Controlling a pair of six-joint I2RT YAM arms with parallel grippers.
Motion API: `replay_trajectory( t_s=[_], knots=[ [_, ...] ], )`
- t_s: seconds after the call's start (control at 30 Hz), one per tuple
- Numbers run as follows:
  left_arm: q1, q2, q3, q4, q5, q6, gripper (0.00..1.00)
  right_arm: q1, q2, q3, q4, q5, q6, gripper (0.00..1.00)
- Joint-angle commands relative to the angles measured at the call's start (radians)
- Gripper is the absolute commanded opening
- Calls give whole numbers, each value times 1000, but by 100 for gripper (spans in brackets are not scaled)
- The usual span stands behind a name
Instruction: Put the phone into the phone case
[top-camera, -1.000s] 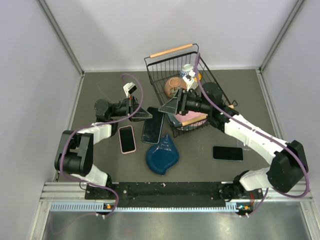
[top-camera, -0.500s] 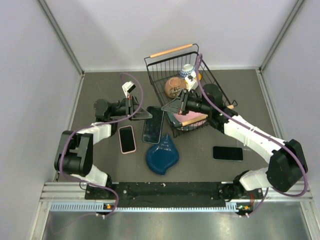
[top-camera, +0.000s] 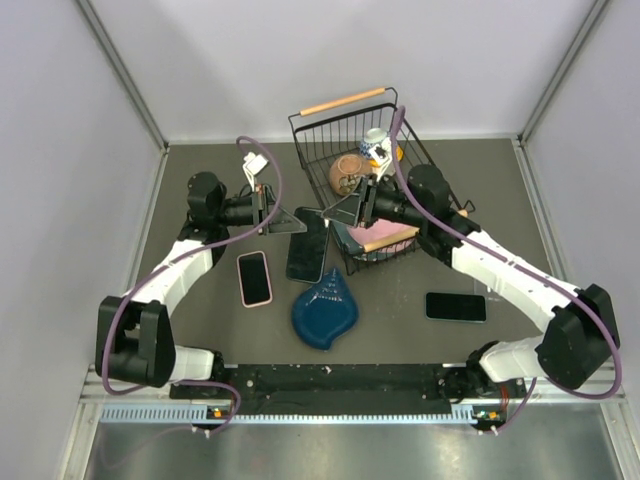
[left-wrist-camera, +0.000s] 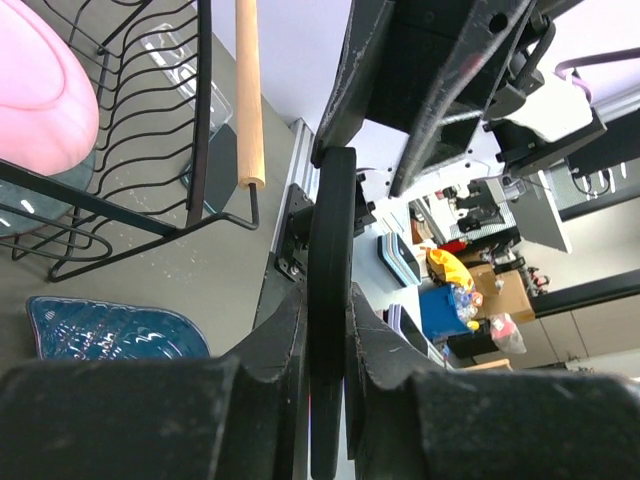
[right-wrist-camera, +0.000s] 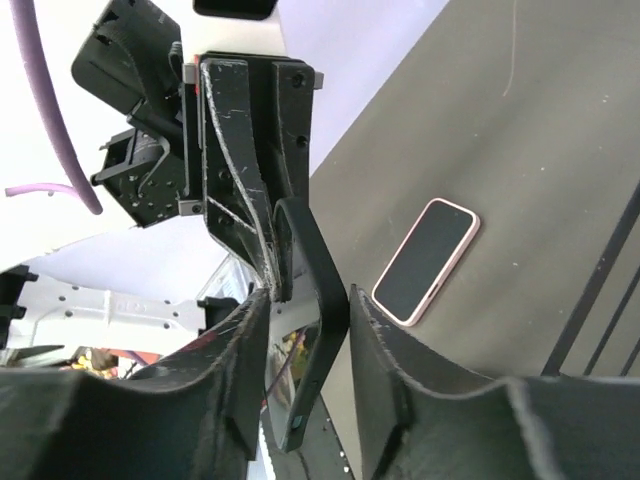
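Note:
My left gripper shifts left in the top view next, lowers and releases the case, since the bare tabletop beside the pink-rimmed phone lies below it.
My left gripper is shut on the black phone case, which it holds on edge above the table. From the other side my right gripper straddles the case's far rim. Its jaws are apart: one finger touches the case and a gap shows beside the other. The case's glossy face shows reflections, and I cannot tell whether anything sits in it. A black phone lies flat on the table at the right.
A pink-rimmed phone lies left of the case. A blue dish sits below it. The wire basket behind my right gripper holds a pink plate, a brown bowl and a cup.
My left arm has swung its wrist toward the back of the table and stretched out, still holding the case. My right gripper has stayed at the case's rim, shifting slightly.

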Motion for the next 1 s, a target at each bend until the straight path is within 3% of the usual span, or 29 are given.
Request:
replay_trajectory(
  t_s=[0.0,0.23,0.33,0.73,0.97],
  knots=[
    [-2,-41,-10,87,-77,-59,0,25,-33,-27,164,-116,58,39],
    [-2,-106,-11,125,-159,-101,0,28,-32,-113,216,-135,110,59],
    [-1,-127,-27,177,-205,-145,0,38,-35,-145,233,-165,126,63],
    [2,-164,-65,191,-301,-174,0,55,-96,-213,224,-124,143,47],
    [4,-187,-85,151,-344,-148,0,74,-95,-223,190,-81,129,47]
  ],
)
